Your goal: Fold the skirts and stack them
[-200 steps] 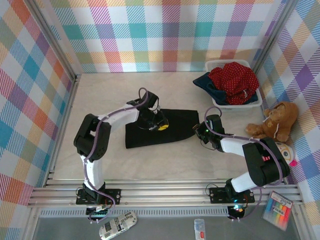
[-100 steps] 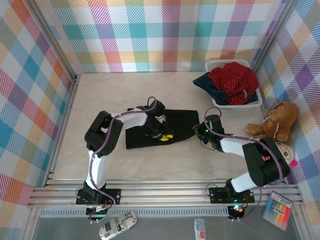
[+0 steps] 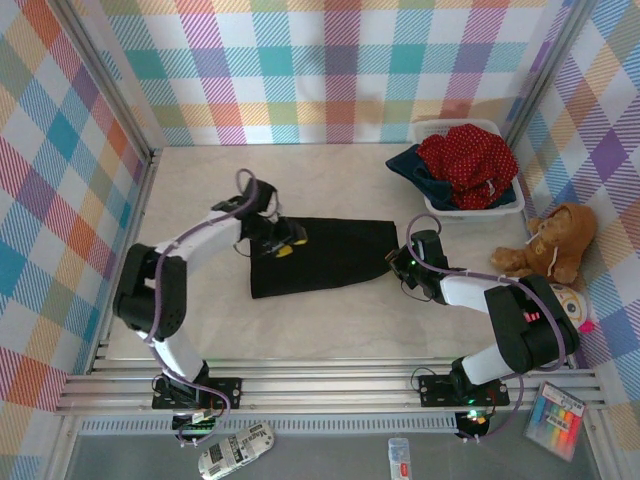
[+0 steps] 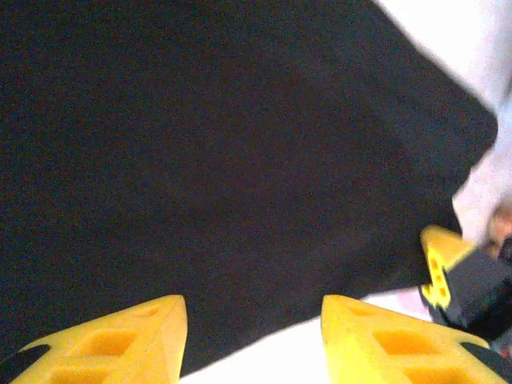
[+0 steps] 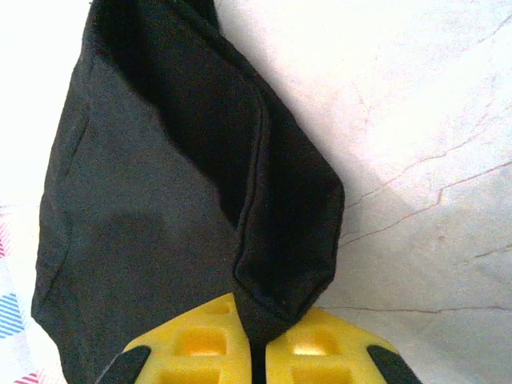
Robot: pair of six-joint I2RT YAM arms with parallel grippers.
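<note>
My right gripper swings over the skirt next and releases the held edge on the opposite short edge (image 3: 253, 275). That short edge lies across from the gripper, and the skirt lies folded into a long strip.
A plain black skirt (image 3: 330, 258) lies flat in the middle of the table. My left gripper (image 3: 287, 241) hovers at its back left corner, open, with nothing between the yellow fingers (image 4: 120, 340); the black skirt (image 4: 240, 144) spreads out just beyond them. My right gripper (image 3: 399, 263) is shut on the skirt's right edge, and a folded corner of the black skirt (image 5: 288, 240) rises from between its fingertips (image 5: 200, 344). A red skirt with white dots (image 3: 468, 158) and a dark blue denim skirt (image 3: 418, 172) sit heaped in the basket.
The white mesh basket (image 3: 482, 211) stands at the back right. A brown teddy bear (image 3: 552, 245) leans by the right wall, above a second soft toy (image 3: 580, 305). Checked walls close in the table on three sides. The right gripper's finger (image 4: 442, 264) shows past the skirt's edge.
My left gripper has opened and swung from the middle of the black skirt back to its left corner. The right gripper has stayed shut on the right edge.
</note>
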